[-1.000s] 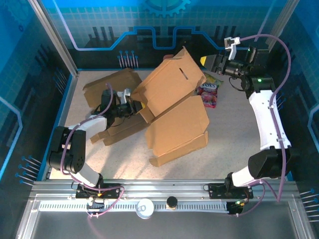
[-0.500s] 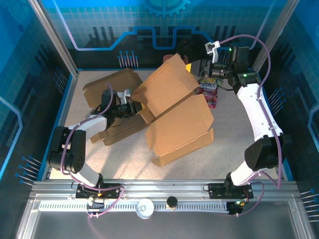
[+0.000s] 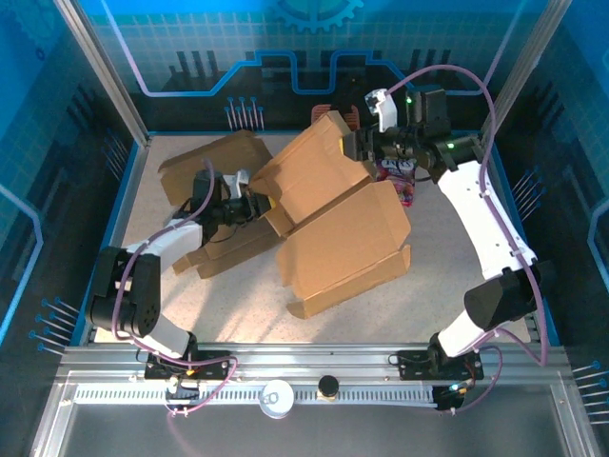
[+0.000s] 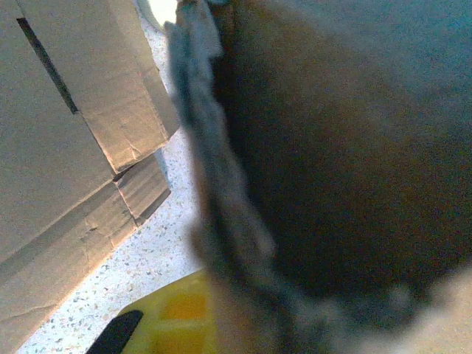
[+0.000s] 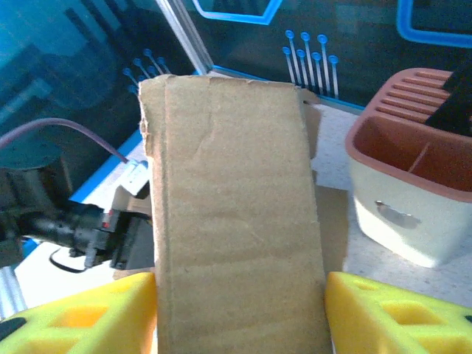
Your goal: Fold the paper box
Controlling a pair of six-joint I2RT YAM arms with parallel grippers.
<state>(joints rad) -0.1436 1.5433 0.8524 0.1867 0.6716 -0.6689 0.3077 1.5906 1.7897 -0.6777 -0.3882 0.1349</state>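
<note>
I will next turn my right gripper down over the end of the raised panel and onto the narrow flap's edge point(image 3: 361, 168) point(image 5: 225, 80) to close, because the flap's broad side is still across my open fingers.
The paper box point(image 3: 333, 224) is brown cardboard, half unfolded across the middle of the table, with one big panel raised at the back point(image 3: 319, 171). My left gripper point(image 3: 249, 202) is low at the box's left side, shut on an inner flap. In the left wrist view that flap is a dark blur point(image 4: 332, 162) beside one yellow finger point(image 4: 166, 321). My right gripper point(image 3: 360, 145) is at the raised panel's top end. Its yellow fingers point(image 5: 81, 317) stand open on either side of a narrow flap point(image 5: 232, 221), one at each edge.
A pink snack packet point(image 3: 400, 179) lies behind the box under the right arm. A cream tub with a terracotta rim point(image 5: 413, 199) stands at the back by the blue wall. Loose cardboard flaps point(image 3: 205, 164) spread to the left. Bare speckled table lies in front.
The right arm has swung left from the back right corner to the raised panel, and its jaws now straddle the top flap. The left arm has not moved.
</note>
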